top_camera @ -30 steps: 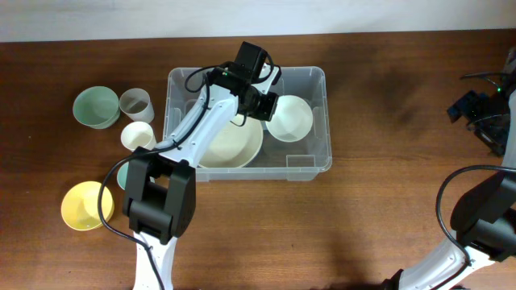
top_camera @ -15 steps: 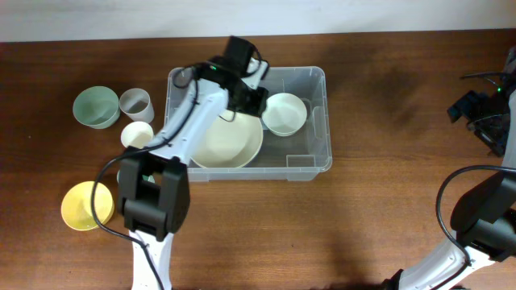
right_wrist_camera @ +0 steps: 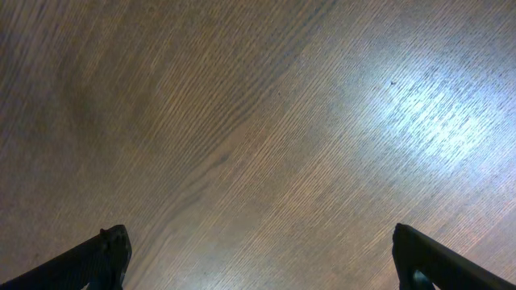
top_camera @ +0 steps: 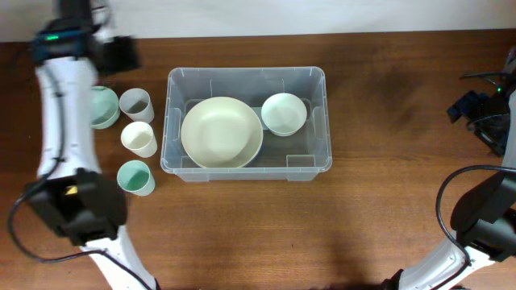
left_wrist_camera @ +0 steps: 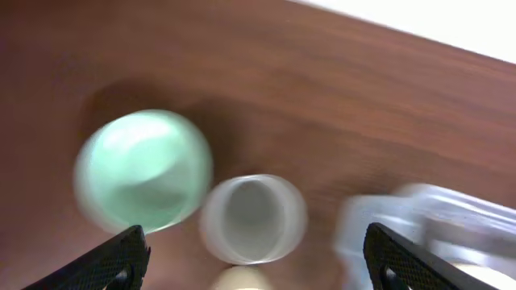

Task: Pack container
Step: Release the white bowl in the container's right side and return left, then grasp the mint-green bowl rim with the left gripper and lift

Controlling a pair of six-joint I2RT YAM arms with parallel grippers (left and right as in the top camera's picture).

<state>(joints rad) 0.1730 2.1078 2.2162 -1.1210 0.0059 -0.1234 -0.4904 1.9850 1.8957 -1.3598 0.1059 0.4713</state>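
Note:
My left gripper moves down and to its left in the wrist view onto the rim of the green bowl below it next, clear of the grey cup.
The clear plastic container (top_camera: 316,80) stands mid-table and holds a large cream bowl (top_camera: 222,131) with a small white bowl (top_camera: 284,113) to its right. My left gripper (top_camera: 121,54) is up at the far left of the table, apart from the container, open and holding nothing. In the blurred left wrist view my left gripper (left_wrist_camera: 262,270) hangs above a pale green bowl (left_wrist_camera: 143,171) and a grey cup (left_wrist_camera: 253,219), and a container corner (left_wrist_camera: 427,221) shows at the right. My right gripper (right_wrist_camera: 262,258) stands open over bare wood.
Left of the container stand a grey cup (top_camera: 135,105), a cream cup (top_camera: 139,138) and a teal cup (top_camera: 135,177). The green bowl (top_camera: 103,109) is partly hidden under my left arm. The right arm (top_camera: 484,109) rests at the table's right edge.
My left gripper let go of the small white bowl inside the container, opened, and swung out to the far left above the cups. The right arm has not moved.

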